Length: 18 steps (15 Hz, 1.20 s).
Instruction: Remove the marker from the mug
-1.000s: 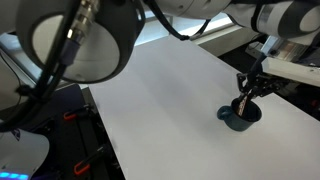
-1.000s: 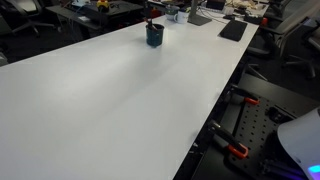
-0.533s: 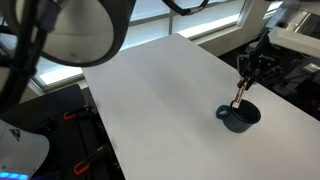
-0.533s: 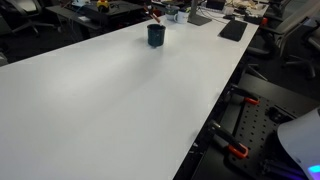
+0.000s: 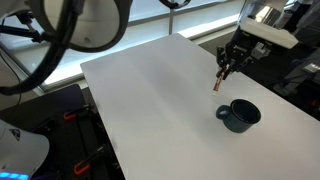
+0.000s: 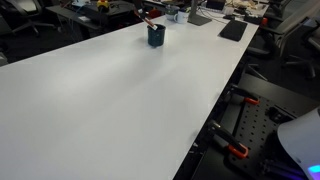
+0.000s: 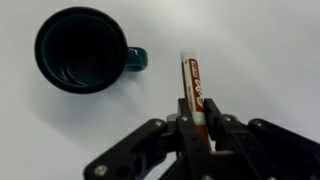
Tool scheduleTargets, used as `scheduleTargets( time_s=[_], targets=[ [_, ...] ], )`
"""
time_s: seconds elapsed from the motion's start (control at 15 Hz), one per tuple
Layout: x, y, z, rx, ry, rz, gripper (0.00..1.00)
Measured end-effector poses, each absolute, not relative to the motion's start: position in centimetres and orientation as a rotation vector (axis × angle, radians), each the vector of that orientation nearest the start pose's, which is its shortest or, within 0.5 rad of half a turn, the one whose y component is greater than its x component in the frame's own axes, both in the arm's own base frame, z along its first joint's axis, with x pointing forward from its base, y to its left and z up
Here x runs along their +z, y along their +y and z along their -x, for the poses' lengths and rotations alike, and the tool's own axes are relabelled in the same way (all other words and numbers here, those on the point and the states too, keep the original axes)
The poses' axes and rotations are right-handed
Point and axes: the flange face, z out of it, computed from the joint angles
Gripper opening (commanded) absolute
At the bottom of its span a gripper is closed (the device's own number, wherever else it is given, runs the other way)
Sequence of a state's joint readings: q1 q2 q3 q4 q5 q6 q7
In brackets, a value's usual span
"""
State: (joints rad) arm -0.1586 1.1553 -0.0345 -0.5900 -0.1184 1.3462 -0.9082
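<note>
My gripper holds the marker and will next move away from the mug on the mug's handle side and down close to the white table, because that spot (image 7: 222, 78) is bare for the marker.
The dark blue-grey mug (image 5: 239, 115) stands empty on the white table, handle to one side; it also shows in the wrist view (image 7: 82, 50) and far off in an exterior view (image 6: 155, 35). My gripper (image 5: 226, 66) is shut on the reddish marker (image 5: 218, 82) and holds it in the air, up and to the left of the mug, well clear of the rim. In the wrist view the marker (image 7: 194, 88) sticks out from between the fingers of my gripper (image 7: 198, 125), to the right of the mug's handle.
The white table (image 5: 150, 100) is broad and bare around the mug. Its edges drop to dark floor and equipment with orange clamps (image 6: 238, 150). Desks with clutter (image 6: 200, 15) stand beyond the far end.
My gripper has lifted the marker out of the mug and carried it up and to the left. The mug stays in place, now empty.
</note>
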Motion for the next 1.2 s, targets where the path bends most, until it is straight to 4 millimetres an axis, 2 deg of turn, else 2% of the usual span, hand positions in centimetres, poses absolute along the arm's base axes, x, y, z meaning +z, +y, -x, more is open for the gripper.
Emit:
scheduleTargets(
  time_s=[0.2,0.4,0.73,0.8,0.93,1.13,1.2],
  targets=[
    [23.7,-11.5,-74.1,0.724,-1.091,2.771,0.05],
    [20.0,-9.4,-73.7,0.819,-1.09,2.752,0.05],
    [14.9,-8.3,-72.7,0.93,-1.104,2.711,0.05],
    [14.3,-8.3,-72.6,0.948,-1.107,2.708,0.44],
    [13.3,-8.2,-72.3,0.978,-1.113,2.704,0.52],
    [12.7,-8.2,-72.2,1.001,-1.12,2.703,0.76],
    [12.6,-8.2,-72.1,1.006,-1.122,2.704,0.58]
  ],
)
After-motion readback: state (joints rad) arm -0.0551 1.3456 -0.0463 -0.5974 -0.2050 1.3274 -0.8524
